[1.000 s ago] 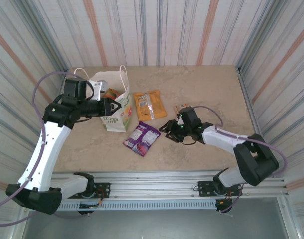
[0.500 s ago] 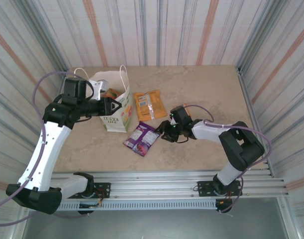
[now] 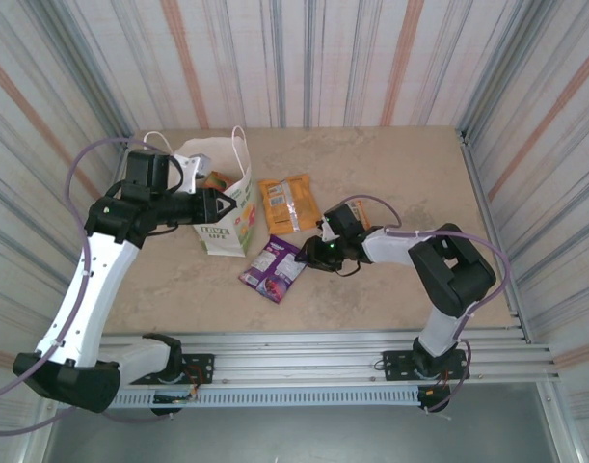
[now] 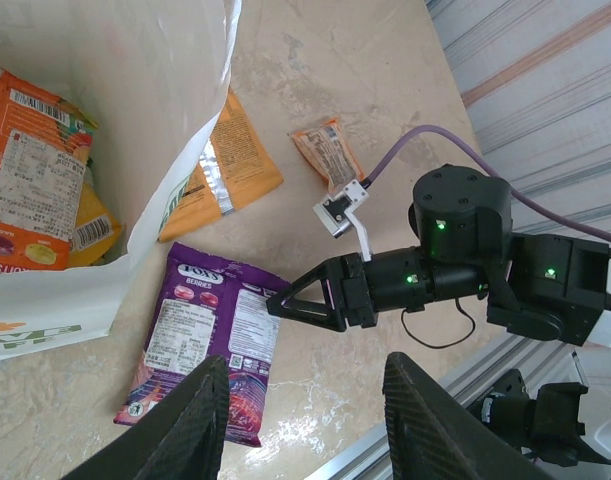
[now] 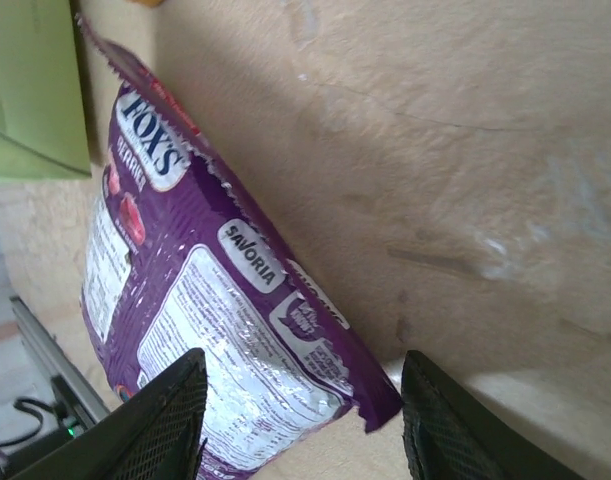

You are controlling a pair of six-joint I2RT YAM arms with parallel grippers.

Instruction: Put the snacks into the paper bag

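The robot's right gripper should turn into line with the purple packet's sealed edge and close on the purple packet's corner [image 3: 303, 255] [image 5: 373, 398], because that edge slants in between its open fingers.
The white paper bag [image 3: 228, 214] stands upright at the left, and my open left gripper [image 3: 220, 205] hovers by its near rim. Orange packets [image 4: 30, 160] lie inside the bag [image 4: 125, 90]. A purple packet [image 3: 275, 268] lies flat in front of the bag. My right gripper [image 3: 309, 253] is low on the table at the packet's right end. Its fingers stand open on either side of the purple packet's corner [image 5: 365, 385] without pressing it. An orange packet [image 3: 289, 203] lies behind it, and a small red-orange packet [image 4: 327, 152] farther right. My left gripper [image 4: 305, 365] holds nothing.
The table [image 3: 400, 164] has bare room at the back and right. Striped corrugated walls [image 3: 304, 58] enclose it on three sides. An aluminium rail [image 3: 304, 367] runs along the near edge. The right arm's purple cable [image 4: 415, 150] loops above the table.
My right gripper has slid left across the table to the purple packet's end, and its jaws have narrowed a little. The left arm and the bag have not moved.
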